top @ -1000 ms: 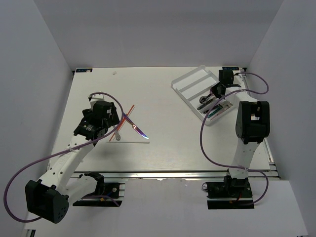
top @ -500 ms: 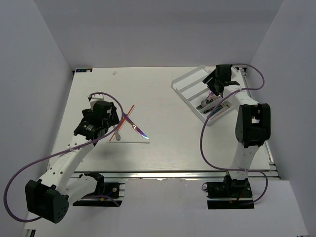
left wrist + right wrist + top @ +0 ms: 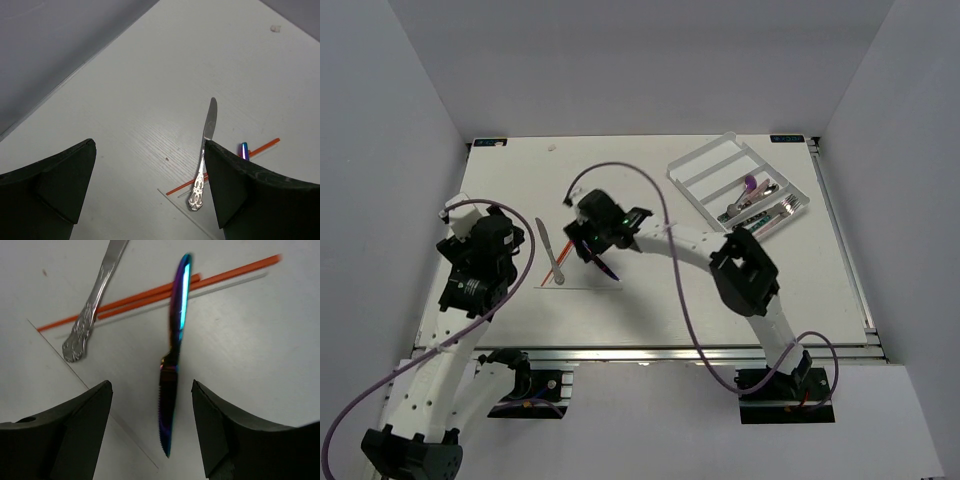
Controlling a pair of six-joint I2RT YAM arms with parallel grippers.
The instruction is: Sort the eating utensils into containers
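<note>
My right gripper's fingers span the serrated blade, so next it will go down and shift onto the purple-teal knife's handle (image 3: pixel 176 334), which is below and beyond the ends of its fingers.
An iridescent purple-teal knife (image 3: pixel 172 380) lies flat on the table, its serrated blade between the fingers of my open right gripper (image 3: pixel 151 385), which hovers over it untouched. In the top view that gripper (image 3: pixel 592 240) is at centre-left, above the knife (image 3: pixel 608 268). A silver knife with an ornate handle (image 3: pixel 204 152) lies just left of it (image 3: pixel 552 252), crossing two thin red-orange sticks (image 3: pixel 150 292). My left gripper (image 3: pixel 149 145) is open and empty, back from the silver knife. The white tray (image 3: pixel 705 155) at the back right holds several utensils (image 3: pixel 755 205).
The right arm's purple cable (image 3: pixel 660 210) loops over the table's middle. White walls close in the table on the left, back and right. A faint thin outline (image 3: pixel 582 287) marks the table under the loose utensils.
My right arm has swung from the tray across to the iridescent knife, and its jaws have opened. My left arm has pulled back to the left, away from the utensils.
</note>
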